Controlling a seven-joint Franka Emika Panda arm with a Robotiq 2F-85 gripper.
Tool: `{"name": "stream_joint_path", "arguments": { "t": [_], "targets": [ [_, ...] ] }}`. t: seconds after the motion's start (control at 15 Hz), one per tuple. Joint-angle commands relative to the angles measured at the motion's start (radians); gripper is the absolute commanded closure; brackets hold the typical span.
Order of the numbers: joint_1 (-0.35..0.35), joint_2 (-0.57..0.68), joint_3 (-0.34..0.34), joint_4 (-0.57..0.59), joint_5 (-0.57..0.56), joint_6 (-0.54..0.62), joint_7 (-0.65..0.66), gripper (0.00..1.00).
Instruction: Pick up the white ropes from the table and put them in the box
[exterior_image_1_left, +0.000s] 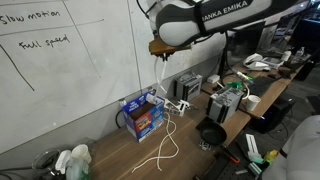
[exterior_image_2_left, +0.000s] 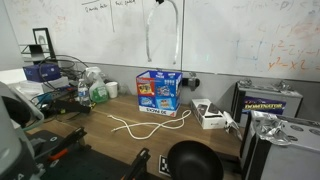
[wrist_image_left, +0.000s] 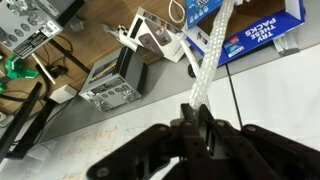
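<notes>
My gripper descends next, shifts the rope hanging by the box's edge over the blue box's open top (exterior_image_1_left: 140, 102) (wrist_image_left: 250, 14) and releases it, since the opening lies below my gripper.
My gripper (wrist_image_left: 196, 128) is shut on a white rope (wrist_image_left: 210, 50) and holds it high above the blue box (wrist_image_left: 262, 30). In both exterior views the rope hangs from the gripper (exterior_image_1_left: 160, 47) (exterior_image_2_left: 165, 3) with two loose ends (exterior_image_1_left: 161, 75) (exterior_image_2_left: 180, 35) that stop in the air above the box (exterior_image_1_left: 145, 116) (exterior_image_2_left: 159, 90). A second white rope (exterior_image_1_left: 167, 141) (exterior_image_2_left: 130, 127) lies in loose curves on the brown table (exterior_image_1_left: 115, 155) (exterior_image_2_left: 95, 128) in front of the box.
A whiteboard wall (exterior_image_1_left: 60, 70) stands right behind the box. Grey electronics gear (exterior_image_1_left: 188, 87) (wrist_image_left: 110, 82) and a white device (exterior_image_2_left: 210, 115) sit beside the box. A black round object (exterior_image_1_left: 211, 132) (exterior_image_2_left: 190, 160) lies at the table's front edge. Bottles and clutter (exterior_image_2_left: 95, 90) stand further along.
</notes>
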Motion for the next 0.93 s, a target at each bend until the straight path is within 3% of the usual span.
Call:
{"name": "stream_joint_path", "arguments": {
  "t": [0.0, 0.87],
  "targets": [
    [-0.031, 0.091, 0.036, 0.123, 0.017, 0.000, 0.027, 0.95],
    [0.029, 0.392, 0.012, 0.362, 0.031, -0.016, 0.054, 0.95]
  ]
}}
